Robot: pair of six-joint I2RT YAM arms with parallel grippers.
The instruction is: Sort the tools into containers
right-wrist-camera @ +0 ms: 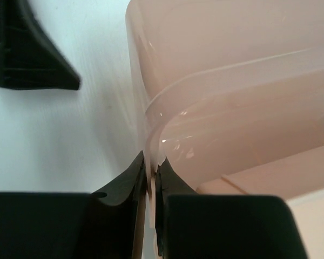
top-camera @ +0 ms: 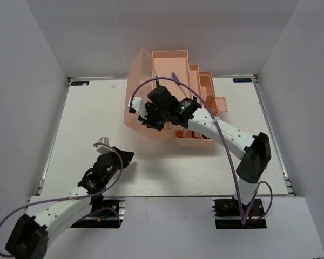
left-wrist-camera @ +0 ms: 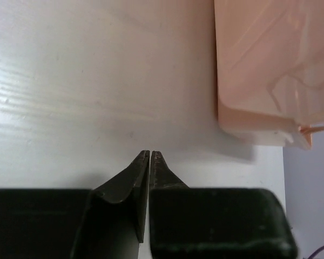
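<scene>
The toolbox's near end lies to the right of my right gripper in the top view, so I should draw the splayed lid's edge toward it and release.
The salmon-pink toolbox [top-camera: 170,63] stands open at the back middle of the table, its tiered trays [top-camera: 205,86] folded out to the right. My right gripper [top-camera: 151,120] reaches over its near left corner. In the right wrist view this gripper [right-wrist-camera: 151,159] is shut on the thin curved edge of the translucent pink lid [right-wrist-camera: 216,81]. Near the front left, my left gripper [top-camera: 127,156] is low over the table. Its jaws [left-wrist-camera: 150,154] are shut on nothing, with the toolbox corner [left-wrist-camera: 259,81] ahead to the right. In the top view, tools show in the toolbox's trays, one with a purple handle.
White walls close in the white table [top-camera: 97,118] on the left, back and right. My dark left gripper is over the table left of the lid in the right wrist view. A purple cable [top-camera: 227,151] loops beside the right arm.
</scene>
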